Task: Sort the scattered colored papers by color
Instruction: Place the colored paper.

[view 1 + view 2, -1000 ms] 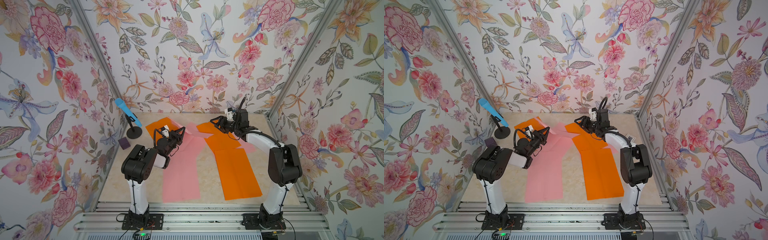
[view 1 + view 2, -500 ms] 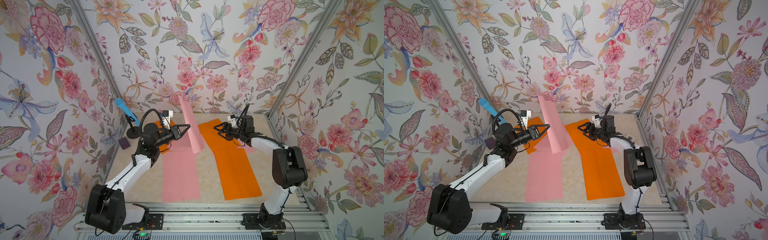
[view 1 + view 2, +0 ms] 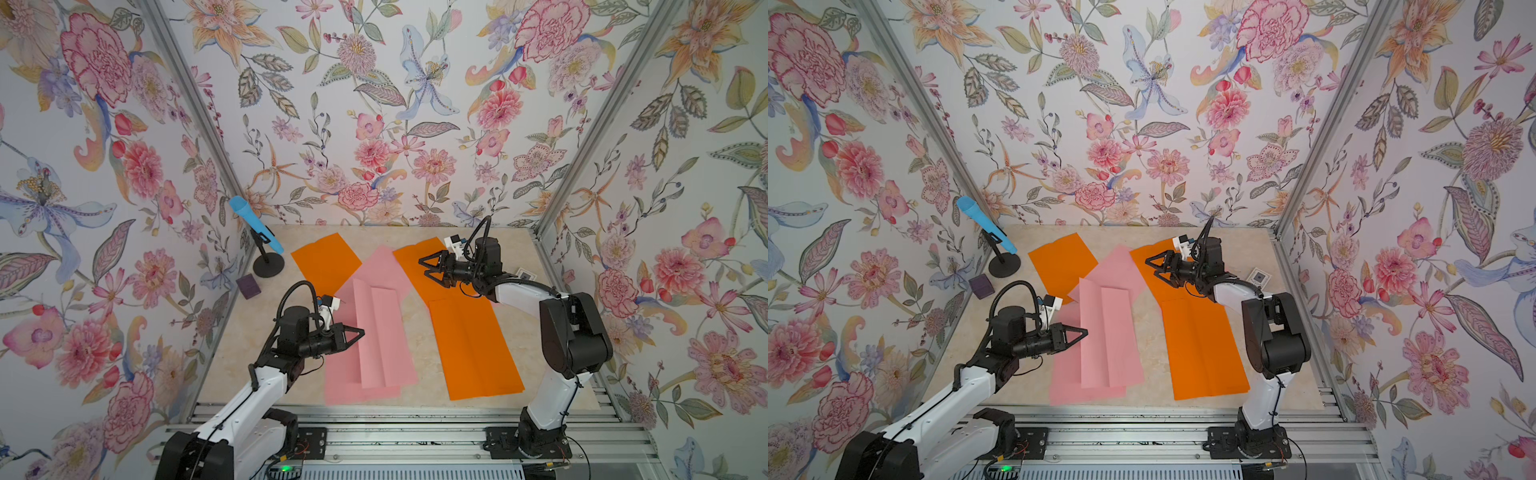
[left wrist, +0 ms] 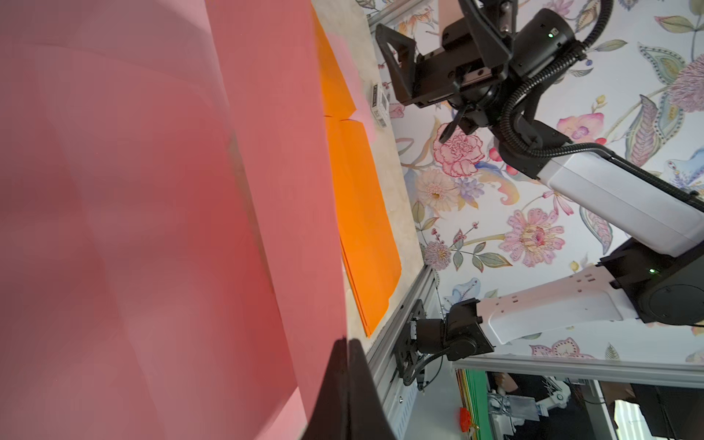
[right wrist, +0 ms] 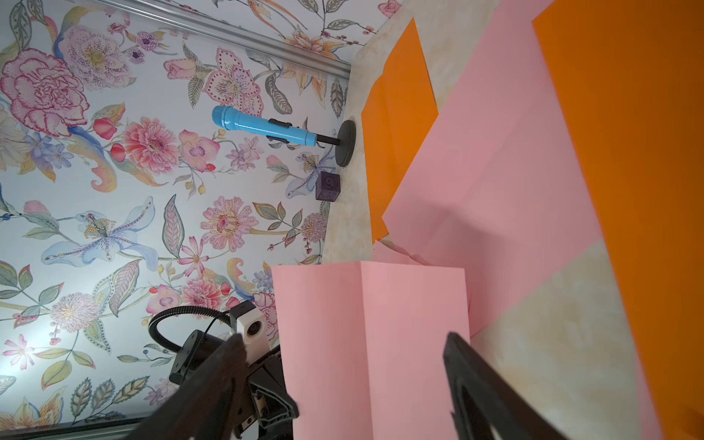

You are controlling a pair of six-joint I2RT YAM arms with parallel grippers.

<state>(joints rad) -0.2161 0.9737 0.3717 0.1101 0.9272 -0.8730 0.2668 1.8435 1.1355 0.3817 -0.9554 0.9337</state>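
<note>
I next need to lower my left gripper over the uncovered part of the second pink sheet (image 3: pixel 343 372), since that lies below, and release the creased paper's edge there.
My left gripper (image 3: pixel 360 331) (image 4: pixel 347 341) is shut on the edge of a creased light pink paper (image 3: pixel 382 332) (image 3: pixel 1108 336) (image 5: pixel 365 343). That paper hangs raised over a second pink sheet (image 3: pixel 338 384) lying near the front. A third pink sheet (image 3: pixel 380 266) (image 5: pixel 495 171) lies further back. One orange paper (image 3: pixel 326 264) (image 5: pixel 398 125) lies at the back left. Long orange sheets (image 3: pixel 473 349) (image 3: pixel 1200 345) (image 4: pixel 362 213) run down the right side. My right gripper (image 3: pixel 424 268) (image 3: pixel 1151 268) (image 5: pixel 343 339) hovers open and holding nothing above the back end of those orange sheets.
A blue microphone (image 3: pixel 257 226) (image 5: pixel 263 127) on a black stand and a small dark purple block (image 3: pixel 248 286) (image 5: pixel 327 185) sit by the left wall. A small white printed card (image 3: pixel 524 274) (image 4: pixel 381 101) lies by the right wall. Aluminium rails (image 3: pixel 374 415) border the front edge.
My left arm lifted a pink sheet from the back of the table and drew it towards the front, over the front pink sheet. My right gripper opened wider and shifted slightly forward.
</note>
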